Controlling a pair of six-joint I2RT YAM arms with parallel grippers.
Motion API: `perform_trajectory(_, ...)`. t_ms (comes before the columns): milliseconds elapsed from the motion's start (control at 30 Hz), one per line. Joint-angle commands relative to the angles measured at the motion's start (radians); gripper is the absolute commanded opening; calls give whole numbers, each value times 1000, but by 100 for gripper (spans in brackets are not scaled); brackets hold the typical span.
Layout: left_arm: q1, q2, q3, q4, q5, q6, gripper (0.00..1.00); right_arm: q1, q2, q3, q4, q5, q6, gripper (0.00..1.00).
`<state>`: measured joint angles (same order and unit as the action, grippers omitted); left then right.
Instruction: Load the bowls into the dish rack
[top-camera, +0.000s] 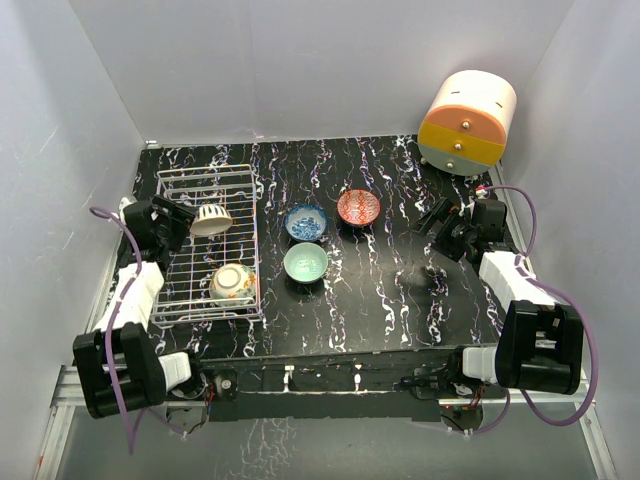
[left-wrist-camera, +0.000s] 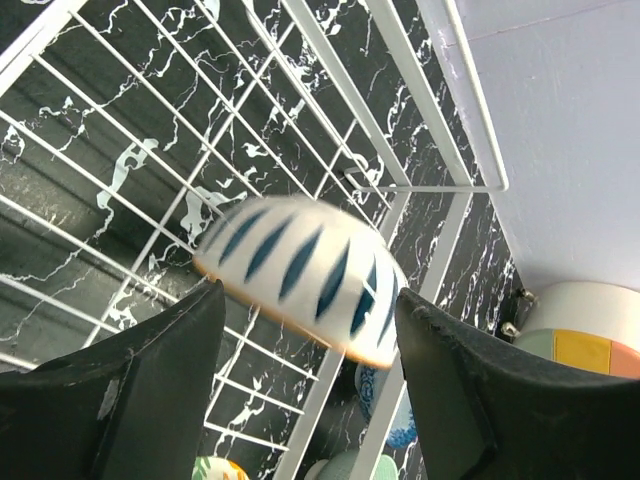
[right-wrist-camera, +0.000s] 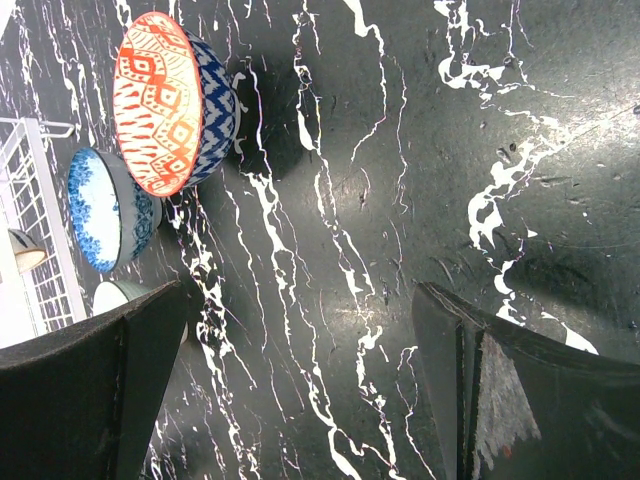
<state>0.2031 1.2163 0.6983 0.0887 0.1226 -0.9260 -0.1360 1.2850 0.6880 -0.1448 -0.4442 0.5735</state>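
The cream bowl (top-camera: 211, 219) is tilted and still ungripped, so I should swing my left gripper to the right in the top view and turn it down onto the cream bowl's rim nearest the blue bowl.
The white wire dish rack (top-camera: 178, 270) stands at the left. In it a yellow leaf-patterned bowl (top-camera: 233, 284) sits near the front, and a cream bowl (top-camera: 211, 219) lies tilted at the back. My left gripper (top-camera: 183, 214) is open just left of the cream bowl. In the left wrist view that bowl (left-wrist-camera: 300, 270) is blurred, white with blue stripes outside, just past the spread fingertips of the gripper (left-wrist-camera: 308, 300). The blue-patterned (top-camera: 306, 222), red-patterned (top-camera: 358, 207) and mint-green (top-camera: 305, 262) bowls sit on the table right of the rack. My right gripper (top-camera: 440, 222) is open and empty, right of the red bowl (right-wrist-camera: 170, 105).
The round orange-and-cream drawer unit (top-camera: 466, 122) stands at the back right corner. The black marbled table (top-camera: 400, 290) is walled by white panels. In the right wrist view the gripper (right-wrist-camera: 300, 310) hangs over bare table, with the blue bowl (right-wrist-camera: 105, 210) and rack edge (right-wrist-camera: 30, 230) at left.
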Motion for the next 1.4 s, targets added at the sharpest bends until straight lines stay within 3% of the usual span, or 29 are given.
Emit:
perform_trajectory(0, 2, -97, -23, -51, 15, 18, 67, -6, -7, -8, 60, -1, -14, 98)
perform_trajectory(500, 3, -148, -81, -57, 31, 32, 67, -6, -10, -12, 59, -2, -15, 98)
perform_trajectory(733, 2, -114, 87, -145, 28, 149, 69, -6, 0, -2, 60, -3, -14, 98)
perform_trajectory(867, -12, -46, 229, -214, 28, 255, 65, -6, 1, 0, 64, -12, -9, 98)
perform_trajectory(1167, -282, 193, 519, -423, -121, 630, 67, -6, -1, 10, 63, -17, -3, 98)
perform_trajectory(1367, -405, 339, 580, -497, -229, 742, 67, -6, -1, 2, 63, -15, -5, 98)
